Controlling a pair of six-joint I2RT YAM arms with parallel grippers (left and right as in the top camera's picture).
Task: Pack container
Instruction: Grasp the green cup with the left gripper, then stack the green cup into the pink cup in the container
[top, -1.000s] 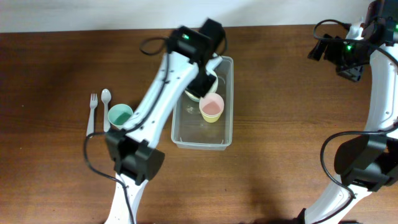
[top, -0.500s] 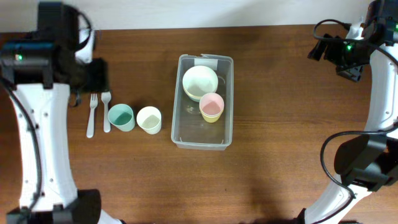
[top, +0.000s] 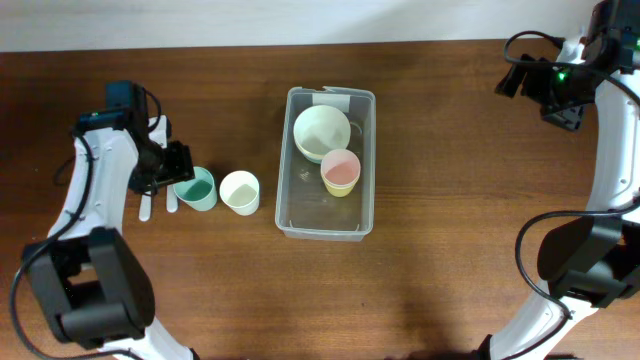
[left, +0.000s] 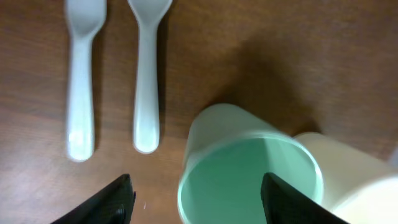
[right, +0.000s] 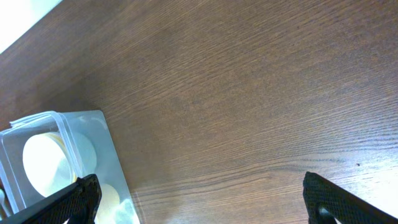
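My left gripper should move down next over the green cup's spoon-side rim and close. One finger is already over the cup's opening, and the other is outside the cup.
The clear container stands mid-table with a cream bowl and a pink cup inside. A green cup and a cream cup stand to its left. My left gripper is open just over the green cup. In the left wrist view the green cup sits partly between the open fingers, with the cream cup touching it. My right gripper is open and empty, far right, with the container at the left edge of its view.
A white fork and spoon lie left of the green cup, partly hidden under my left arm. They also show in the left wrist view, at the left and beside it. The table's far edge runs along the top.
My left arm left the container, where the cream bowl now rests, swung to the far left, then came down over the green cup. The right arm has not moved.
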